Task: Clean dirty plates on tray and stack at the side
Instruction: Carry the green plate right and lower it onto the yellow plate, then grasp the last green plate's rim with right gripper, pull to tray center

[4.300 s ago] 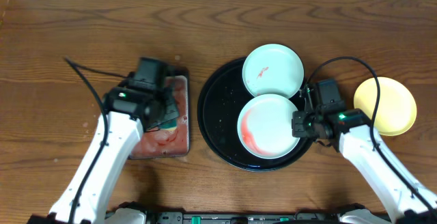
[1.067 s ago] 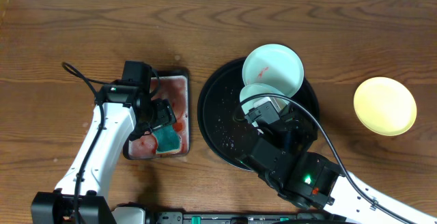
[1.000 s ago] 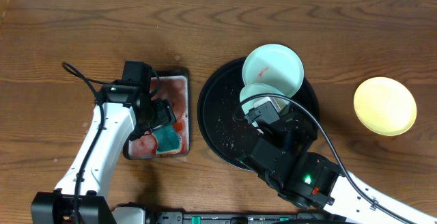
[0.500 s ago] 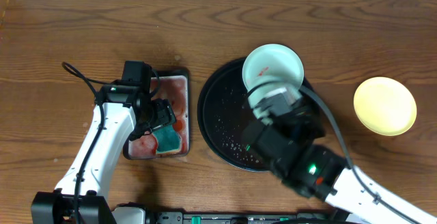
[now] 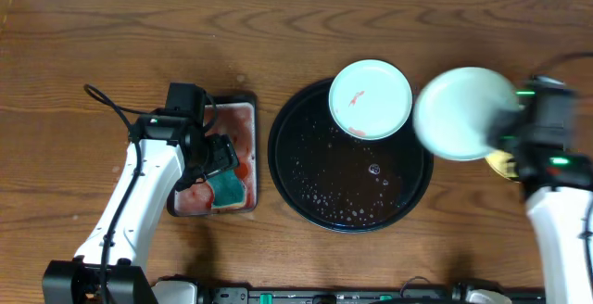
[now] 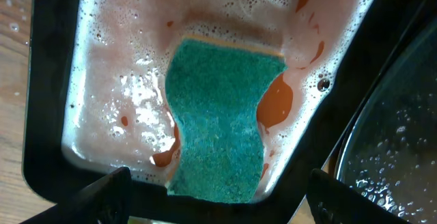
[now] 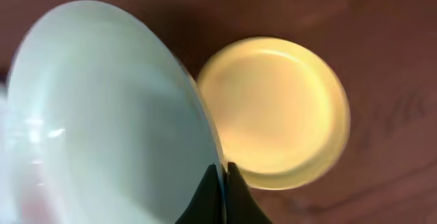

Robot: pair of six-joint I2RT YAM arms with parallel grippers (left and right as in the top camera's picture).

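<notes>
The right gripper moves away from the round tray next and brings the pale mint-white plate down onto the yellow plate (image 5: pixel 507 162) (image 7: pixel 275 111).
The large round black tray (image 5: pixel 315 156) holds a light blue plate (image 5: pixel 371 99) with an orange-red smear at its far side. My right gripper (image 5: pixel 511 130) (image 7: pixel 223 183) is shut on the rim of a pale mint-white plate (image 5: pixel 460 114) (image 7: pixel 102 115), held tilted in the air to the right of the tray. Under it on the wooden tabletop lies the yellow plate (image 7: pixel 273 111), mostly hidden in the overhead view (image 5: pixel 505 163). My left gripper (image 5: pixel 218 156) (image 6: pixel 218 176) hangs open over a teal sponge (image 6: pixel 218 115), with one finger on each side and not touching it.
The sponge lies in a small rectangular black tray (image 5: pixel 182 202) (image 6: pixel 48 115) of pinkish-red foamy liquid, left of the round tray. Soapy droplets dot the round tray's floor (image 5: pixel 366 170). Bare wood (image 5: pixel 111 44) spreads to the far left and along the back.
My right arm has lifted the pale plate off the round tray and swung it right, over the yellow plate. The left arm has moved down a little and opened its gripper.
</notes>
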